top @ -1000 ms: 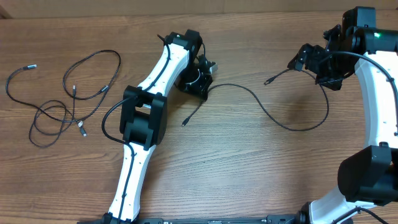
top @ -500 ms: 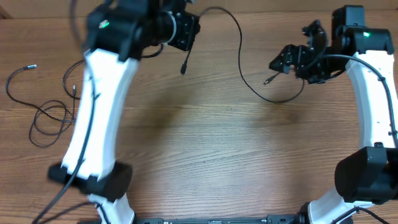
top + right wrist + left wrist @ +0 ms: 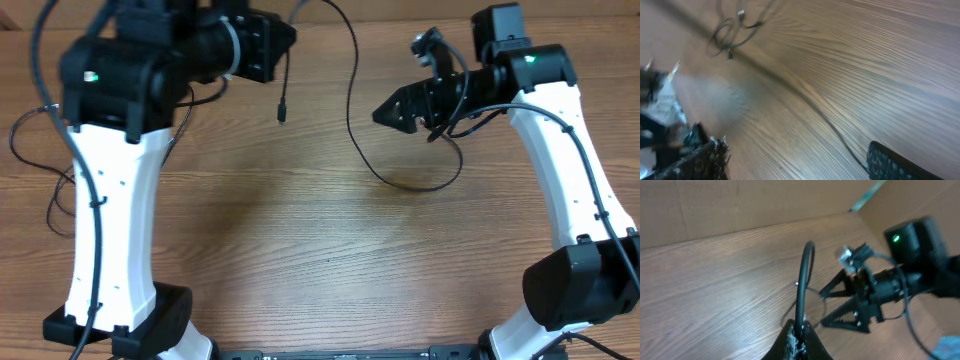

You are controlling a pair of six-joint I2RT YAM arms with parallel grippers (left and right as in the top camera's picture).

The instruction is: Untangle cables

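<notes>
The cable hangs clear, so my left gripper should next stay high, move toward the loose loops to its left in the overhead view and let go of the cable.
One thin black cable (image 3: 352,110) hangs from my left gripper (image 3: 262,42), which is raised high over the back of the table and shut on it. In the left wrist view the cable (image 3: 804,275) rises from between the jaws (image 3: 799,332). Its plug end (image 3: 281,118) dangles free. The cable loops on the table (image 3: 410,186) and runs up to my right gripper (image 3: 392,112). That gripper is open, and the cable (image 3: 805,97) runs on past its right finger (image 3: 795,160), with its far end lying on the table. The other cables (image 3: 62,190) lie in loose loops at far left, partly hidden by my left arm, and also show in the right wrist view (image 3: 732,30).
The wooden table (image 3: 300,260) has a cardboard wall behind it (image 3: 740,205). My raised left arm (image 3: 105,200) covers much of the left side in the overhead view. My right arm (image 3: 570,150) stands along the right edge.
My left arm has risen high, lifting the cable and its plug off the table. My right gripper has moved left toward the middle, and the cable's loop has followed it.
</notes>
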